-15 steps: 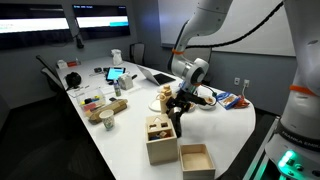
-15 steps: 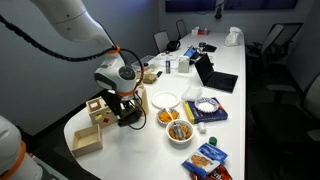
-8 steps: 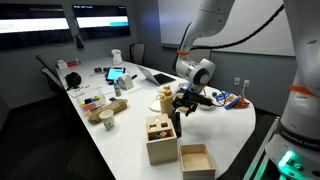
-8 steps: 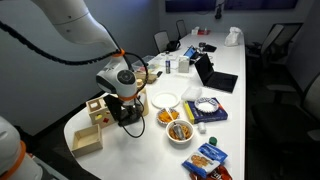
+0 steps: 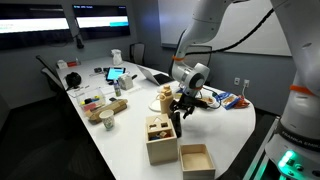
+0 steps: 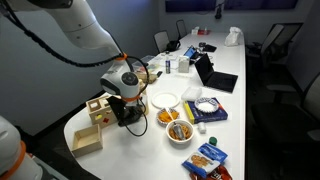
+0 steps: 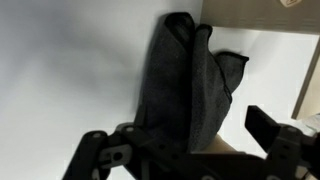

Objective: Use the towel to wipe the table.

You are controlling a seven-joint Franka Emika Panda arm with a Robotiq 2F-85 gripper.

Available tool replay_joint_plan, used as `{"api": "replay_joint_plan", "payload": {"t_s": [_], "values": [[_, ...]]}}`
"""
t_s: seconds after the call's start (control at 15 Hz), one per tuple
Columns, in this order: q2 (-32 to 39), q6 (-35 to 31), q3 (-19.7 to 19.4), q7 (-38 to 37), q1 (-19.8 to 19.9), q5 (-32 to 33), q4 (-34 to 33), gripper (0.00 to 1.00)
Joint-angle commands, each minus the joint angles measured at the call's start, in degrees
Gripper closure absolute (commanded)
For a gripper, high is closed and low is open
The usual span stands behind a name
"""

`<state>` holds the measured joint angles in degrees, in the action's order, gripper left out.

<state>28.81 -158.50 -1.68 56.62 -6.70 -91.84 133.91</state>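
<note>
My gripper moves down slightly onto the towel's near end [image 7: 190,123] next and closes around it.
A dark grey towel [image 7: 185,80] lies crumpled on the white table [image 7: 60,70], next to the wooden boxes. It shows as a dark lump in both exterior views [image 5: 176,123] [image 6: 131,116]. My gripper [image 7: 185,150] is low over the towel's near end [image 5: 179,108] [image 6: 124,104]. In the wrist view its jaws stand apart. The right jaw is clear of the cloth, with bare table between them. The left jaw is lost against the dark cloth.
A wooden box with holes [image 5: 160,137] and an open wooden box [image 5: 197,158] stand close by at the table's end. A white plate [image 6: 165,99], a bowl of orange food [image 6: 169,117], snack packets [image 6: 206,158] and laptops [image 6: 215,75] lie beyond.
My gripper swung a little to one side and down above the towel. The towel stays in about the same spot beside the box.
</note>
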Motion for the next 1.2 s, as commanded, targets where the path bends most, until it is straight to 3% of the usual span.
{"api": "replay_joint_plan", "payload": {"t_s": [0.0,0.27,0.33,0.47,1.0,1.13], "values": [[4.2,-0.1,0.0,-3.0,-0.6,2.9,-4.0,0.0],[7.3,0.9,0.0,-4.2,-0.3,5.0,-6.9,0.0],[7.7,1.0,-0.1,-4.3,-0.3,5.6,-7.4,0.25],[8.1,1.1,-0.1,-4.7,-0.3,6.4,-7.9,0.32],[8.0,0.0,-0.1,-5.7,-0.7,7.4,-7.1,0.96],[8.1,-0.5,-0.1,-6.0,-0.8,7.2,-7.0,1.0]]}}
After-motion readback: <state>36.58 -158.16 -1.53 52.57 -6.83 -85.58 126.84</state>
